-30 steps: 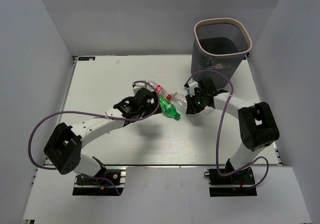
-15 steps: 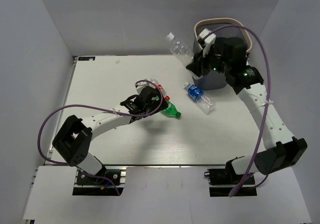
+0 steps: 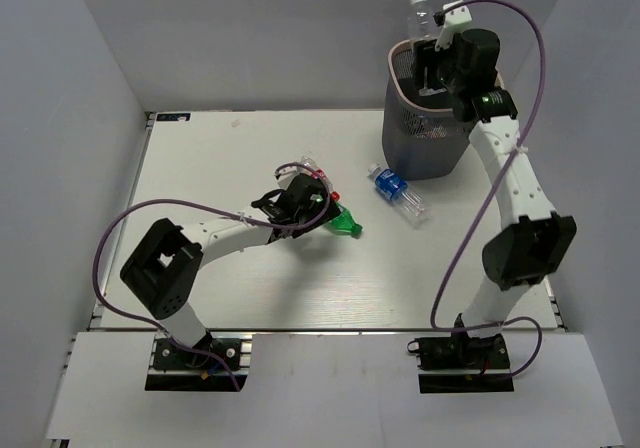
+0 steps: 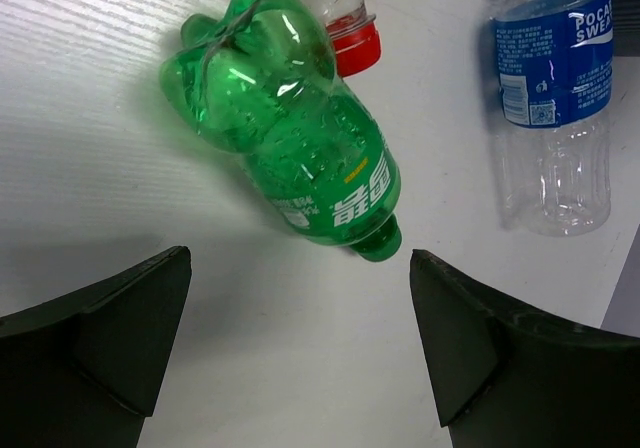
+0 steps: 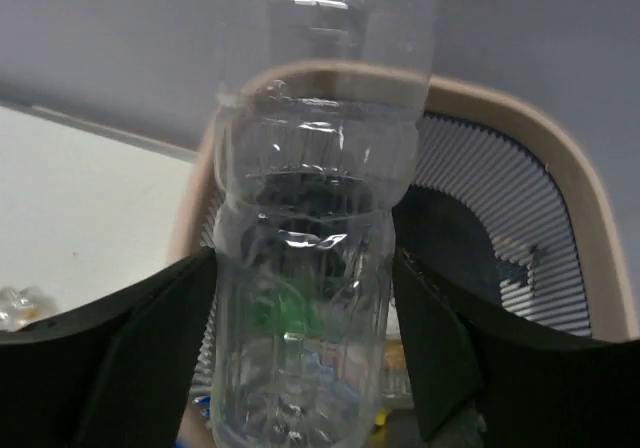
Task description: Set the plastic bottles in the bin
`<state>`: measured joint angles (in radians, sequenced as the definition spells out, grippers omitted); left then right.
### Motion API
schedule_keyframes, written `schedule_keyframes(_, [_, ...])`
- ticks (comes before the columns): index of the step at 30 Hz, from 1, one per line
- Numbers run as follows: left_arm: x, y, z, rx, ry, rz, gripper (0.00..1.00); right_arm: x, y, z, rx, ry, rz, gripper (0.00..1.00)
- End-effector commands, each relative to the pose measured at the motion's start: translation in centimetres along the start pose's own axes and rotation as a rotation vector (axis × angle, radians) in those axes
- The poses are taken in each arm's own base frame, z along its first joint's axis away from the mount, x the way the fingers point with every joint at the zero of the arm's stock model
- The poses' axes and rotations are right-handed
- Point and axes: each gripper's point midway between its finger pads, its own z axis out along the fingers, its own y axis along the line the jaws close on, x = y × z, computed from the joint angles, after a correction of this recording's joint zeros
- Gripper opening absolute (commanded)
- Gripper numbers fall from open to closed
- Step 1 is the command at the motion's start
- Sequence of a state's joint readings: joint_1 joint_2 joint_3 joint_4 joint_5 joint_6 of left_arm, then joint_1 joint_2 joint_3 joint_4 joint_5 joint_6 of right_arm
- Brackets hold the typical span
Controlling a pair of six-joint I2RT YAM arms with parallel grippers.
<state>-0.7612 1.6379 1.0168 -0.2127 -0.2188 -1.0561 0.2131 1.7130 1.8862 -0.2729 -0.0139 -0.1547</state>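
The left gripper needs to lower onto the green bottle [image 4: 290, 138] next, with its open fingers on both sides of the bottle's body, because the bottle lies just beyond the fingers.
My right gripper [image 3: 432, 60] hovers over the bin [image 3: 420, 143], a dark mesh basket with a beige rim [image 5: 565, 193]. A clear plastic bottle [image 5: 310, 268] stands upright between its wide-spread fingers, cap [image 3: 418, 0] up; whether the pads still touch it I cannot tell. Bottles lie inside the bin. My left gripper [image 4: 300, 338] is open and empty, low over the table just short of a green bottle [image 4: 290, 138]. Beside it lie a clear bottle with a red cap [image 4: 355, 48] and a blue-labelled bottle [image 4: 550, 88].
The blue-labelled bottle [image 3: 398, 194] lies on the table just in front of the bin. The green bottle [image 3: 343, 222] sits mid-table beside the left gripper [image 3: 305, 204]. Grey walls close in the table on three sides.
The right arm swung up from the table to above the bin with the clear bottle, and its jaws spread wide. The left gripper shifted slightly by the green bottle.
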Motion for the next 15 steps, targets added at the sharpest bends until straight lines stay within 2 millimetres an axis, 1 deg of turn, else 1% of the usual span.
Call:
schedule_keyframes(1, [-1.5,-2.4,0.1,0.051,-0.032,-0.027,1.0,-1.2,-4.2,0.1,0.126,-0.005,0.017,0.8])
schedule_keyframes(2, [-2.0,-2.9,0.2,0.056,-0.045,-0.03,1.0,-0.3,-3.8,0.6,0.092,0.025,0.025,0.9])
schedule_keyframes(3, [-1.8,-2.6,0.4,0.04,-0.036,-0.026,1.0,-0.2,-3.9,0.4,0.082,0.028,0.03,0.9])
schedule_keyframes(4, [-2.2,-2.9,0.5,0.032,-0.048,-0.026,1.0,0.3,-3.7,0.3,0.041,0.034,0.04,0.9])
schedule_keyframes(5, [-1.5,-2.3,1.0,-0.002,-0.035,-0.011,1.0,-0.3,-3.2,-0.9,0.01,0.012,0.051,0.9])
schedule_keyframes(6, [-1.2,-2.0,1.3,-0.011,-0.03,-0.008,1.0,-0.4,-3.1,-1.3,-0.005,0.003,0.054,0.9])
schedule_keyframes(7, [-1.6,-2.2,1.2,-0.017,-0.041,-0.008,1.0,-1.1,-2.5,-1.7,-0.04,-0.032,0.052,0.9])
schedule_keyframes(8, [-1.3,-1.8,1.7,-0.03,-0.034,-0.005,1.0,0.6,-1.9,-2.4,-0.06,0.001,0.06,0.9])
schedule_keyframes(9, [-1.3,-1.6,2.1,-0.038,-0.043,-0.004,1.0,-0.1,-1.1,-3.4,-0.1,-0.025,0.057,0.9])
schedule_keyframes(10, [-1.5,-1.6,2.4,-0.043,-0.053,-0.004,1.0,-1.1,-0.9,-4.7,-0.104,-0.054,0.053,0.9])
schedule_keyframes(11, [-1.6,-2.0,2.6,-0.039,-0.055,-0.005,1.0,1.5,-0.4,-4.5,-0.117,-0.001,0.071,0.9])
schedule_keyframes(12, [-1.7,-1.8,2.9,-0.055,-0.062,-0.003,1.0,1.2,0.0,-5.4,-0.134,-0.011,0.075,0.9])
schedule_keyframes(13, [-1.7,-2.0,3.5,-0.069,-0.054,0.002,1.0,2.0,0.3,-6.1,-0.14,0.003,0.089,0.9])
schedule_keyframes(14, [-1.7,-1.8,3.9,-0.091,-0.054,0.007,1.0,3.1,0.5,-6.4,-0.148,0.021,0.096,0.9])
schedule_keyframes(15, [-1.3,-1.1,4.1,-0.128,-0.034,0.019,1.0,3.1,0.8,-7.6,-0.153,0.014,0.098,0.9])
